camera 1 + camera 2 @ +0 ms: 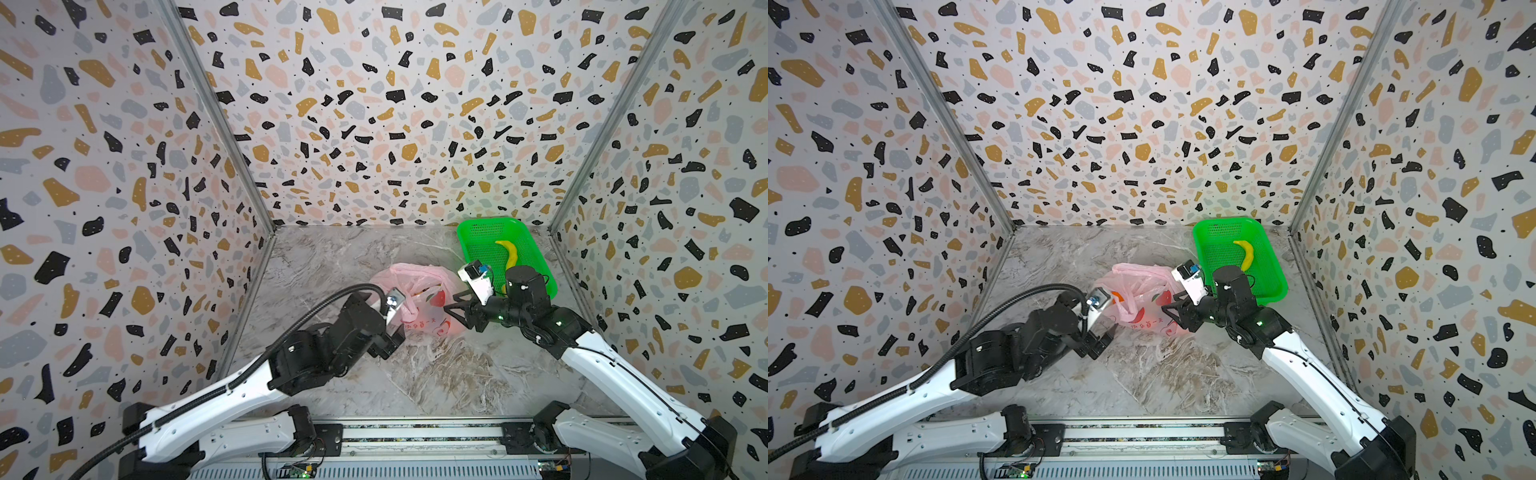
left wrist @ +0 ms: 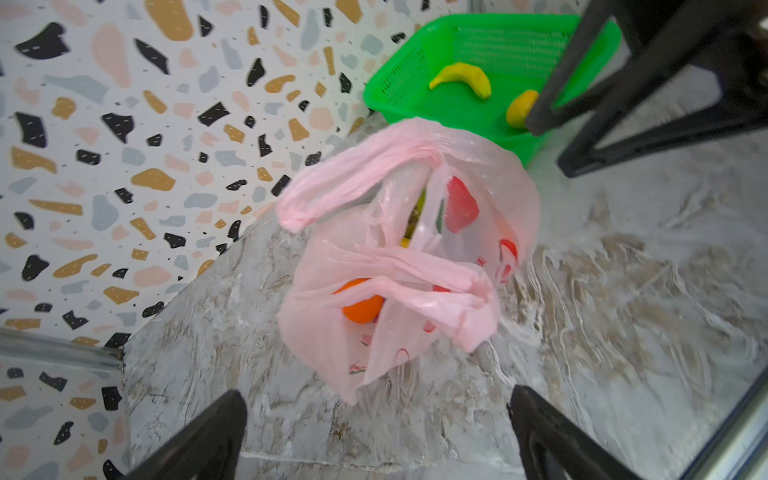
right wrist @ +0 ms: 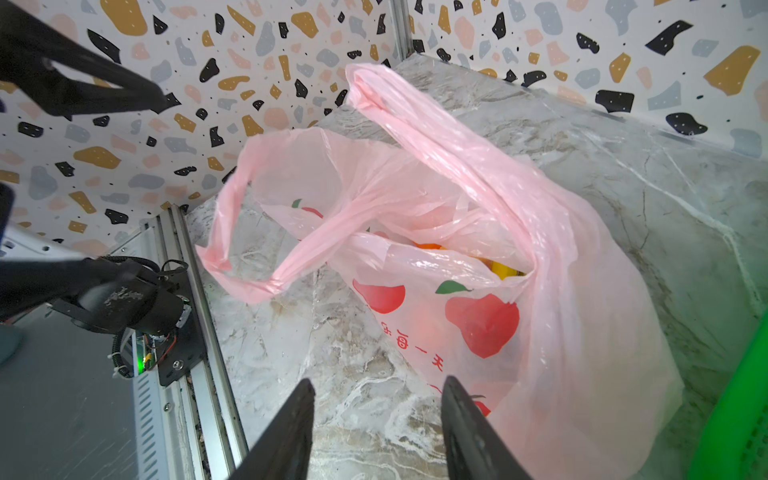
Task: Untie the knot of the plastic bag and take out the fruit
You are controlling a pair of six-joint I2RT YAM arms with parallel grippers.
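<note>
A loose handle strip sags across the orange tangerine, so my left gripper will turn and move onto that strip [image 1: 1121, 308] [image 2: 342, 299] to close.
The pink plastic bag [image 1: 419, 305] [image 1: 1144, 305] [image 2: 469, 174] [image 3: 582, 332] sits on the marble table, mouth gaping. No knot shows; its two handle strips [image 2: 353, 183] [image 3: 249, 249] hang as separate loose loops. Fruit inside: an orange tangerine [image 2: 361, 305] [image 3: 428, 246] and something yellow [image 3: 505, 271]. My left gripper [image 1: 392, 343] [image 1: 1106, 340] [image 2: 376, 397] is open at the bag's near left corner, holding nothing. My right gripper [image 1: 452, 303] [image 1: 1171, 303] [image 3: 379, 383] is open beside the bag's right side, only bare table between its fingers.
A green mesh basket [image 1: 478, 237] [image 1: 1208, 232] [image 2: 382, 95] stands at the back right, just behind the right wrist. It holds a yellow banana [image 1: 510, 251] [image 1: 1246, 253] [image 2: 461, 77] and another yellow fruit [image 2: 521, 109]. Terrazzo-patterned walls enclose three sides.
</note>
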